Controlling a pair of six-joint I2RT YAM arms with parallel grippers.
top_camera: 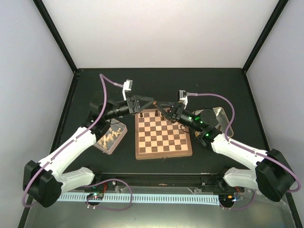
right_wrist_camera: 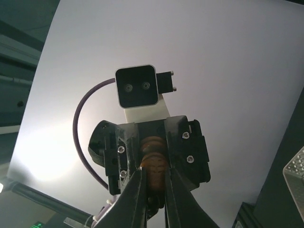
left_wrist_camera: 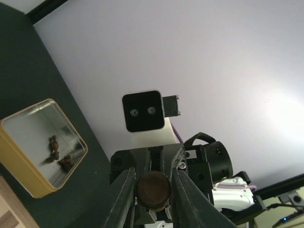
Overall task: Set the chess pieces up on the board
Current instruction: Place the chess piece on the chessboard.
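Observation:
My right gripper tips and moves down next for release onto the square beside the corner piece, since that lies below it, left in the top view.
The board lies in the middle of the table with a few dark chess pieces on its far row. My two grippers meet tip to tip above the board's far edge. My left gripper is closed on one dark chess piece, whose round base faces the left wrist camera between the fingers. My right gripper grips the same piece by its ribbed body. More dark pieces lie in the right-hand tin.
A tray of pale cream pieces sits left of the board. A metal tray sits at the right, partly under the right arm. Pale walls close the table at back and sides.

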